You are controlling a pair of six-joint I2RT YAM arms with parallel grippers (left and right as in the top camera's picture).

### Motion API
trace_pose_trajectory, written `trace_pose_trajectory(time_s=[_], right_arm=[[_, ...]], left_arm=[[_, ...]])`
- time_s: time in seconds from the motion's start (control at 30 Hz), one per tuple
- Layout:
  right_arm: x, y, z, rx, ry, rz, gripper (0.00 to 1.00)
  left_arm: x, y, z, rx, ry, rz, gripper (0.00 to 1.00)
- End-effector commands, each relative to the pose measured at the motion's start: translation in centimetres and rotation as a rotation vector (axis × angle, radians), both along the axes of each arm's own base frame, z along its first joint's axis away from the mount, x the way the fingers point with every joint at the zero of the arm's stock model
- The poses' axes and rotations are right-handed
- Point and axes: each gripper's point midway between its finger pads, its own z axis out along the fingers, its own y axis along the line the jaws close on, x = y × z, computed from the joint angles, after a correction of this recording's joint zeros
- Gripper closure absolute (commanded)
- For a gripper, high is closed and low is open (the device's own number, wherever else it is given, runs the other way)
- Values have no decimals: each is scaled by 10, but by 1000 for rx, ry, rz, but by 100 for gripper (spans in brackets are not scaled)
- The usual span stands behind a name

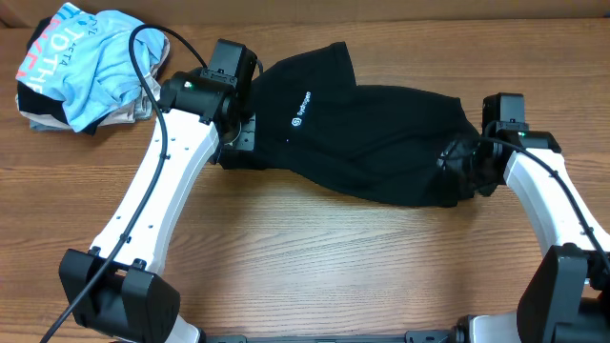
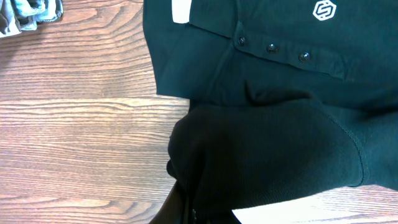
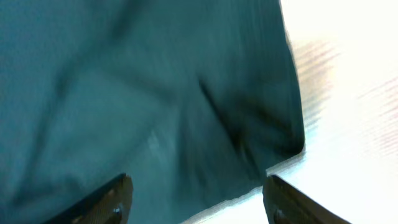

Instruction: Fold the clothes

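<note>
I need to lower my right gripper next and move it back onto the near corner of the shirt's (image 1: 457,202) (image 3: 252,177) loose end, as my left gripper already holds the opposite end.
The black polo shirt (image 1: 372,133) lies spread across the middle of the table, white chest logo (image 1: 296,122) up. My left gripper (image 1: 238,135) is at its left end. In the left wrist view it (image 2: 186,210) is shut on a fold of black sleeve fabric (image 2: 280,143), with the button placket, logo (image 2: 324,10) and white neck label (image 2: 180,9) beyond. My right gripper (image 1: 459,173) is at the shirt's right end. In the blurred right wrist view its fingers (image 3: 199,199) are wide apart over the shirt's edge (image 3: 155,93), holding nothing.
A pile with a light-blue T-shirt (image 1: 86,57) lies at the table's back left corner; its edge shows in the left wrist view (image 2: 31,12). Bare wooden table (image 1: 334,267) stretches in front of the shirt. A black cable runs along the left arm.
</note>
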Motion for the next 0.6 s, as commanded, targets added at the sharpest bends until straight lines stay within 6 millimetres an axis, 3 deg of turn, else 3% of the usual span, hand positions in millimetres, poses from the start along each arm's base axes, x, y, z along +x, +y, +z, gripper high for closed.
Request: trace_pose_trajectory(time_s=[0.0,0.17,0.4,0.57], right_arm=[[-14,7,3,49,59,-7,29],[-40,3,-18,20,148,-14,29],[-45,1,-56,9,100,-62,39],[-48,-1,-71,5,80,-101,43]], left_arm=[[6,4,10,13,-33,-7,96],[7,4,10,13,-34,-7,96],[7,4,10,13,-35,-7,96],[7,4,10,13,-34,-7,96]])
